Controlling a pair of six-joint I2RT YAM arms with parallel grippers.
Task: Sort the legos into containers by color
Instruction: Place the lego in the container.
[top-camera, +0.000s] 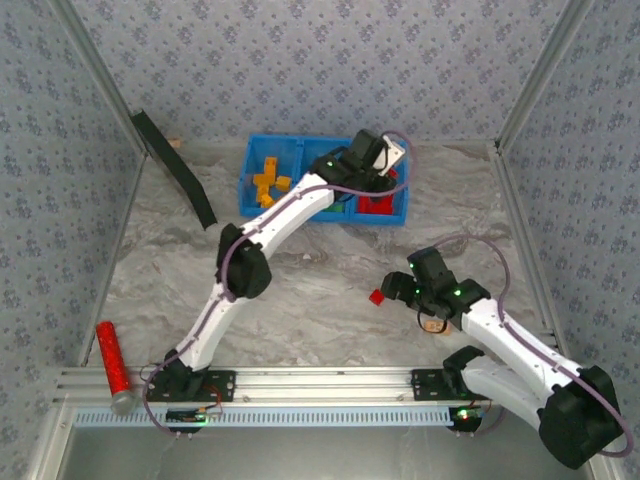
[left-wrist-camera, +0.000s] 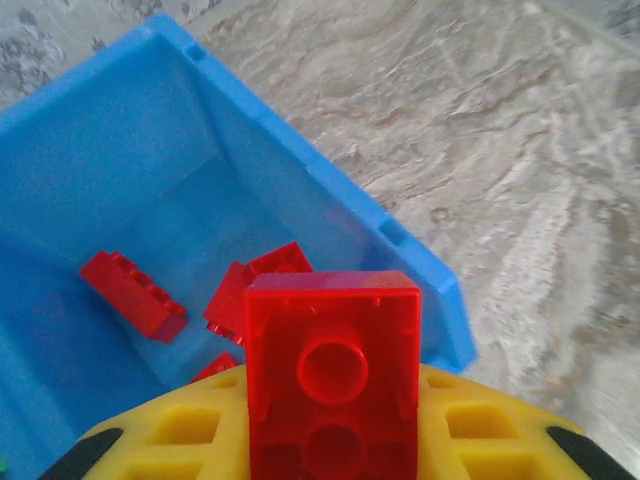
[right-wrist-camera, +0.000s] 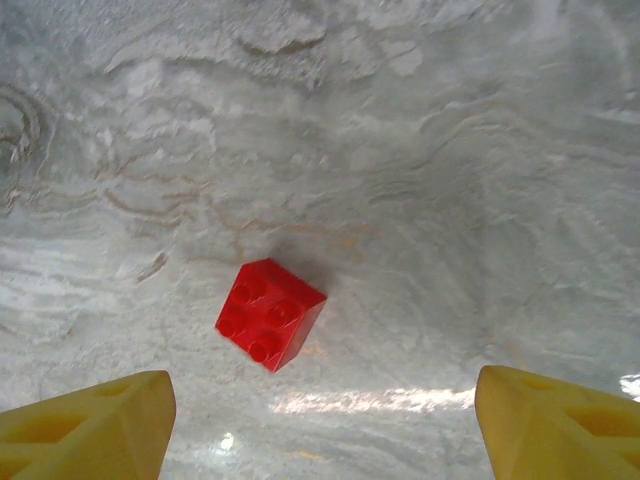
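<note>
My left gripper moves down between the section's blue sides toward those red bricks next and releases mine, because other red bricks already lie in the bin's section below.
My left gripper hangs over the right compartment of the blue bin, shut on a red brick held between its yellow fingers. Below it, on the floor of that compartment of the bin, lie other red bricks. Yellow-orange bricks lie in the left compartment. The arm hides much of the middle one. A single red brick rests studs-up on the table. My right gripper hovers open just short of this red brick, its fingers wide apart.
A black flat board leans along the left wall. A red cylinder lies at the front left by the metal rail. A small tan piece sits under the right arm.
</note>
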